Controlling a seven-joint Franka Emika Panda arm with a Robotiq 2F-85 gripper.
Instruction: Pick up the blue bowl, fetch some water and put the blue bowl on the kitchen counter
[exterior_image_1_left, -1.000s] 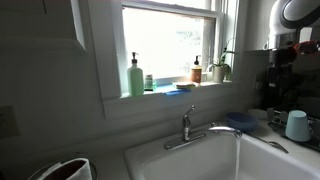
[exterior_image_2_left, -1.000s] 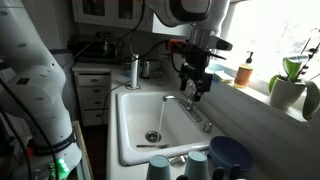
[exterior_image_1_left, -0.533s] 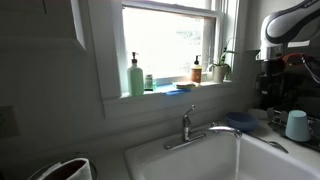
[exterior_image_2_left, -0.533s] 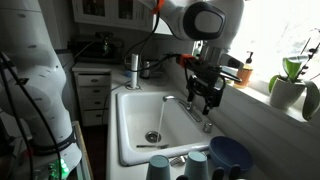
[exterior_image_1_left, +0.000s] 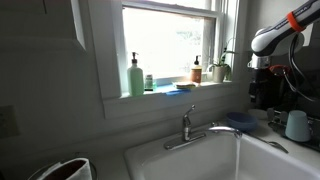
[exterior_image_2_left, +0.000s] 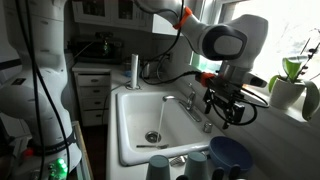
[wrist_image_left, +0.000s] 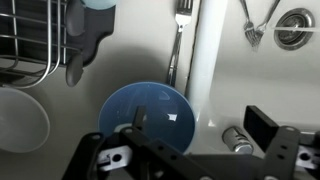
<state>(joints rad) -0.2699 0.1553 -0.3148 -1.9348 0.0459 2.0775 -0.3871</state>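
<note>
I should lower my gripper next, away from the sink and onto the blue bowl's rim facing the white dish (exterior_image_1_left: 256, 119). The empty counter there leaves room for one finger.
The blue bowl (wrist_image_left: 150, 112) sits upright on the dim kitchen counter (wrist_image_left: 120, 62), just beside the white sink rim (wrist_image_left: 206, 50). It also shows in both exterior views (exterior_image_1_left: 240, 121) (exterior_image_2_left: 231, 155). My gripper (wrist_image_left: 200, 122) is open and empty above it. One finger hangs over the bowl, the other over the sink side. In both exterior views the gripper (exterior_image_2_left: 228, 106) (exterior_image_1_left: 262, 90) hangs above the counter next to the faucet (exterior_image_2_left: 183, 102). I see a water stream running from the faucet into the sink.
A fork (wrist_image_left: 180, 28) lies by the rim. A dish rack (wrist_image_left: 30, 45) and a white dish (wrist_image_left: 20, 120) are to the left. Pale cups (exterior_image_2_left: 197, 165) stand near the bowl. Bottles and plants line the window sill (exterior_image_1_left: 175, 88). The sink drain (exterior_image_2_left: 152, 137) is below.
The arm has swung from over the sink basin toward the counter side and lowered, bringing the open gripper over the blue bowl. The bowl has not moved.
</note>
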